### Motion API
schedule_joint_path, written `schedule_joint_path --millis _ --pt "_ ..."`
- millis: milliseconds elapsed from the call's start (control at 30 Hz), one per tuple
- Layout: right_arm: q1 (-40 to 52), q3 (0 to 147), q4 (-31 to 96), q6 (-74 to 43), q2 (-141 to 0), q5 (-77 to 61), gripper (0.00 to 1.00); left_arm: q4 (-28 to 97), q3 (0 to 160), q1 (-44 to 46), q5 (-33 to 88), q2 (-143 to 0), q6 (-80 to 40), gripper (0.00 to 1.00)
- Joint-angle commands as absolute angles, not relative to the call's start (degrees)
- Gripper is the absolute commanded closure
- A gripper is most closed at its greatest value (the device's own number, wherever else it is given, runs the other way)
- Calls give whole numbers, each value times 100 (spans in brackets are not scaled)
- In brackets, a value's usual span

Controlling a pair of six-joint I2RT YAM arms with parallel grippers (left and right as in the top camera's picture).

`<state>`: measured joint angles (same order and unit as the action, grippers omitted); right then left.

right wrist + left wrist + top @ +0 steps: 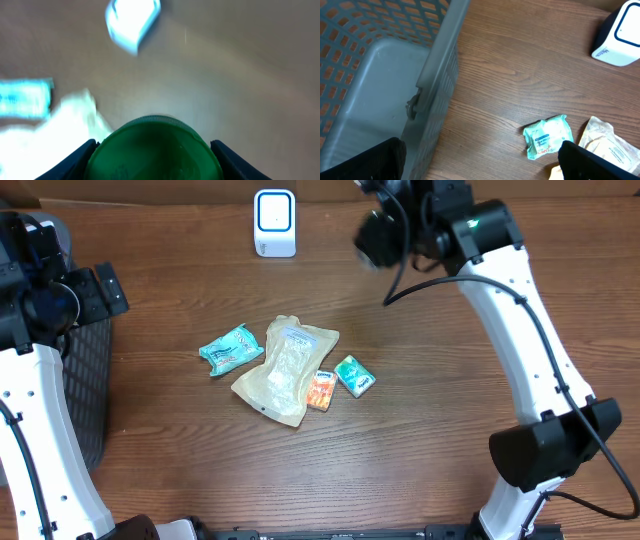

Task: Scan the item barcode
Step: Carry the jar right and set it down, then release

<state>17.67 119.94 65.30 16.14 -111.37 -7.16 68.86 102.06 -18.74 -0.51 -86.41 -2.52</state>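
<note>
The item goes back to the right in the overhead view next, and my right gripper lowers to release it on the bare tabletop beside the green box.
My right gripper [155,159] is shut on a round green-topped item [156,142] that fills the gap between its two dark fingers. In the overhead view the item [371,240] looks dark and round, held by the right gripper [388,232] above the table, to the right of the white barcode scanner [274,222]. The scanner [132,20] shows blurred at the top left of the right wrist view. No barcode shows on the item. At the left, my left gripper [480,162] stands open and empty over the basket's edge.
A grey mesh basket [432,75] stands at the table's left edge. In the middle of the table lie a teal packet [231,348], a clear pouch [286,370], a small orange pack [321,389] and a green box [355,375].
</note>
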Motion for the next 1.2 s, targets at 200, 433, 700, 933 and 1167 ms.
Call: schedule_joint_path --millis 200,433,700,933,1167 --pt "760 11793 7557 1022 -11880 -784 64 6877 10324 -1872 -60 -8654 -123 0" --pt "307 10868 6919 762 -12092 -775 63 6877 10324 -1872 -60 -8654 -126 0" --pt "-152 9828 6180 425 -12095 -762 64 6877 10324 -1872 -60 -8654 -126 0" --pt "-207 9789 6176 427 -12092 -760 25 6877 10324 -1872 -60 -8654 -123 0" --pt "-204 10171 6549 425 -12086 -784 0 6877 10324 -1872 -58 -8654 -126 0"
